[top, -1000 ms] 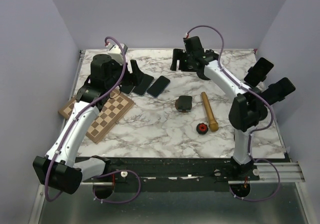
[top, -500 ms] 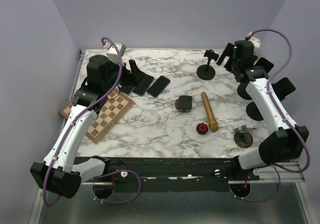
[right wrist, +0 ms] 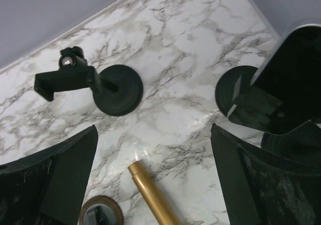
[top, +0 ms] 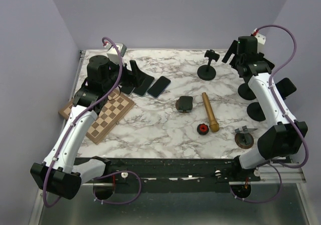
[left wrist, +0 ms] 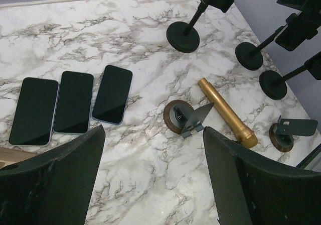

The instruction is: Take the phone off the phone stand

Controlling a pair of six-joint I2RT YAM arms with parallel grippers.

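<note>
I will next move my right gripper to the right in the top view, turning over the clamped phone's end (right wrist: pixel 305 44), because that phone sits at an angle beside the fingers.
Two black phones sit clamped on tall black stands at the right edge. One phone (right wrist: pixel 286 79) fills the right of the right wrist view above its round base (right wrist: pixel 231 90); the other (top: pixel 287 87) shows in the top view. My right gripper (top: pixel 234 55) is open and empty, raised at the back right, just left of these stands; its wrist view (right wrist: pixel 153 149) shows a gold cylinder on the marble between its fingers. An empty clamp stand (top: pixel 207 70) stands to its left. My left gripper (top: pixel 131 77) is open and empty above three phones (left wrist: pixel 73 108) lying flat.
A gold cylinder (top: pixel 210 112), a red and black knob (top: pixel 202 129) and two small brown-based stands (top: pixel 184 104) (top: pixel 245 137) lie mid-table. A chessboard (top: pixel 103 115) lies at the left edge. Purple walls close the back and sides.
My right arm has swung from the back middle of the table to the back right, next to the phone stands. My left arm has barely moved.
</note>
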